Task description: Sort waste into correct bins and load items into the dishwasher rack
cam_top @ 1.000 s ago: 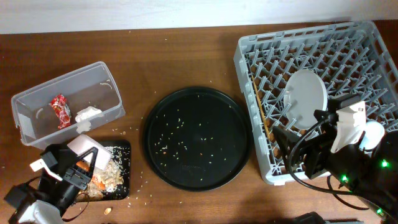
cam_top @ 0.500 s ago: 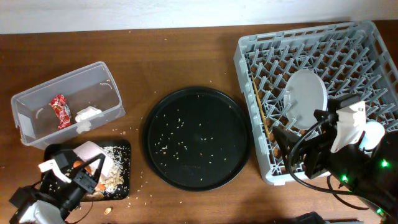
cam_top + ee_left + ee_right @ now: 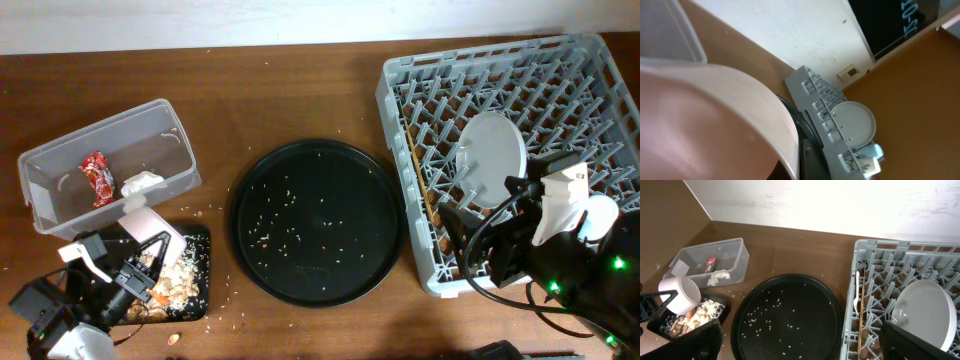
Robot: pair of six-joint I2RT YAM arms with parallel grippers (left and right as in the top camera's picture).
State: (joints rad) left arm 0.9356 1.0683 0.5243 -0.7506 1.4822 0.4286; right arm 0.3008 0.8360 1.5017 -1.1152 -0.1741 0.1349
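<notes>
The pegs of the dishwasher rack beside the pale plate are empty, to the right of my left gripper in the overhead view, so I should carry the bowl (image 3: 147,226) over there and release it.
My left gripper (image 3: 138,265) is shut on the rim of the white bowl (image 3: 147,226) and holds it tilted over the shallow black tray (image 3: 199,268), where brown food scraps (image 3: 172,275) lie. The bowl fills the lower left of the left wrist view (image 3: 715,115) and also shows in the right wrist view (image 3: 682,294). The clear tub (image 3: 60,160) holds the red wrapper (image 3: 96,178) and the white tissue (image 3: 140,184). The grey rack (image 3: 560,70) holds the pale plate (image 3: 492,155), the chopsticks (image 3: 420,190), the white utensil (image 3: 856,297) and a blue cup (image 3: 875,150). My right gripper (image 3: 490,235) is open and empty over the rack's front edge.
The large round black tray (image 3: 318,222), dotted with rice grains, lies between the bins and the rack. Loose grains lie on the wooden table around the black tray. A white wall runs along the table's far edge.
The left gripper dipped the bowl toward the shallow black tray and then lifted it slightly back. More scraps lie in the tray. The right arm has not moved.
</notes>
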